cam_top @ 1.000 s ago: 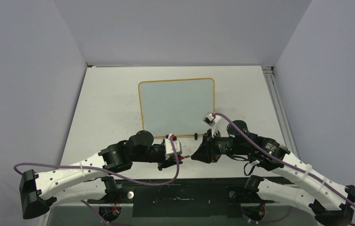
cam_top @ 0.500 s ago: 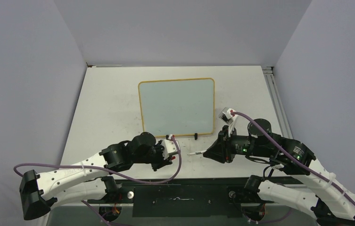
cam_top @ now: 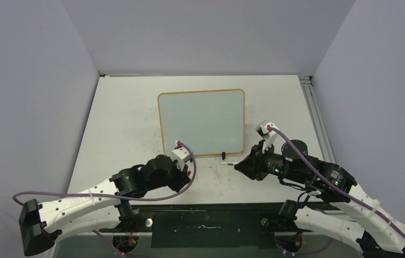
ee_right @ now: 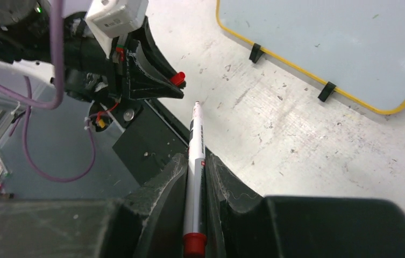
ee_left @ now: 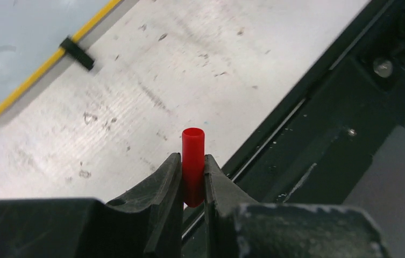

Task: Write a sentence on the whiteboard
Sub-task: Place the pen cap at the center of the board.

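Observation:
My left gripper moves down to the clear tabletop by the front bar next and releases the red marker cap (ee_left: 193,153), because the marker's tip is already bare.
The whiteboard (cam_top: 201,122) lies flat mid-table, with a yellow frame and a blank surface; no sentence shows on it. It also shows in the left wrist view (ee_left: 6,43) and the right wrist view (ee_right: 340,43). My right gripper (cam_top: 239,165) (ee_right: 196,158) is shut on a white marker (ee_right: 194,145) with a red rear end. Its bare tip (cam_top: 227,163) points left, just below the board's lower right edge. My left gripper (cam_top: 185,174) (ee_left: 192,158) is shut on the red marker cap (ee_left: 193,153), over the table near the front edge.
Two black clip feet (ee_right: 255,52) (ee_right: 326,91) sit on the board's near edge. The scuffed white table (cam_top: 125,118) ends at a black front rail (ee_left: 318,134). Grey walls close in on three sides. Purple cables (cam_top: 82,194) trail from both wrists.
A second ago the two grippers met tip to tip. They have since drawn apart: the left went back left with the cap, the right went right and up toward the board with the marker.

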Tool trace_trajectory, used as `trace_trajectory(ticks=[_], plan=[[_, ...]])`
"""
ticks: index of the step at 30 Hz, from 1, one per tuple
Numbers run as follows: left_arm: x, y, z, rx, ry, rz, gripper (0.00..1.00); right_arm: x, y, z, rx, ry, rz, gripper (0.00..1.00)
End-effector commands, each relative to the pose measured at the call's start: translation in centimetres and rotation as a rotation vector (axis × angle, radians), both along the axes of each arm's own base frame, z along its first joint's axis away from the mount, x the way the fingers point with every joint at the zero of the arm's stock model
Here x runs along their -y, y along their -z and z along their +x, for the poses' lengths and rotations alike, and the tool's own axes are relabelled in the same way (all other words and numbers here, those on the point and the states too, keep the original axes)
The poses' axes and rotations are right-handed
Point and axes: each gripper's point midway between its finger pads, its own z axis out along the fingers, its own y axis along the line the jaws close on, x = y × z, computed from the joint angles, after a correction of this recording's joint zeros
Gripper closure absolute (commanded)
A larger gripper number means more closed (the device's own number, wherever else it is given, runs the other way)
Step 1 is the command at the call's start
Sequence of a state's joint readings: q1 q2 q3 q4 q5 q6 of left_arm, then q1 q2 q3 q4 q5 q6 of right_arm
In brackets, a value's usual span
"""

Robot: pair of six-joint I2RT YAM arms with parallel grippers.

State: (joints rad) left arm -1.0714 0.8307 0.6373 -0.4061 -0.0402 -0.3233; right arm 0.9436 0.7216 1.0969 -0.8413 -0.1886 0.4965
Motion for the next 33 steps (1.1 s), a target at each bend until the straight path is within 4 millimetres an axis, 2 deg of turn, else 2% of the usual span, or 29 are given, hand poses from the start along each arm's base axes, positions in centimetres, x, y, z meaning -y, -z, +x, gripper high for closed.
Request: trace_trajectory(ticks=[1,4,9,18,30,33], plan=[[-2.4,3.6,1.6,-0.121,-0.323,0.019,0.99,-0.3,-1.7,2.4,0.105,0.117,0.131,0.95],[-2.7,5.6,1.6,-0.166,-0.384,0.03,0.97,-0.7,-1.5,3.0,0.138,0.131,0.177,0.95],[-3.6,8.6,1.9,-0.188,-0.446,0.128,0.97,-1.5,0.0,3.3,0.128,0.129,0.186,0.95],[-3.0,11.3,1.8,-0.232,-0.439,0.226,0.98,-1.7,1.6,3.5,0.106,0.134,0.163,0.95],[-2.5,12.0,1.8,-0.251,-0.43,0.248,0.68,-1.5,2.7,3.5,0.088,0.141,0.138,0.95],[-2.4,12.0,1.8,-0.255,-0.428,0.247,0.64,-1.4,2.8,3.4,0.085,0.144,0.141,0.95]])
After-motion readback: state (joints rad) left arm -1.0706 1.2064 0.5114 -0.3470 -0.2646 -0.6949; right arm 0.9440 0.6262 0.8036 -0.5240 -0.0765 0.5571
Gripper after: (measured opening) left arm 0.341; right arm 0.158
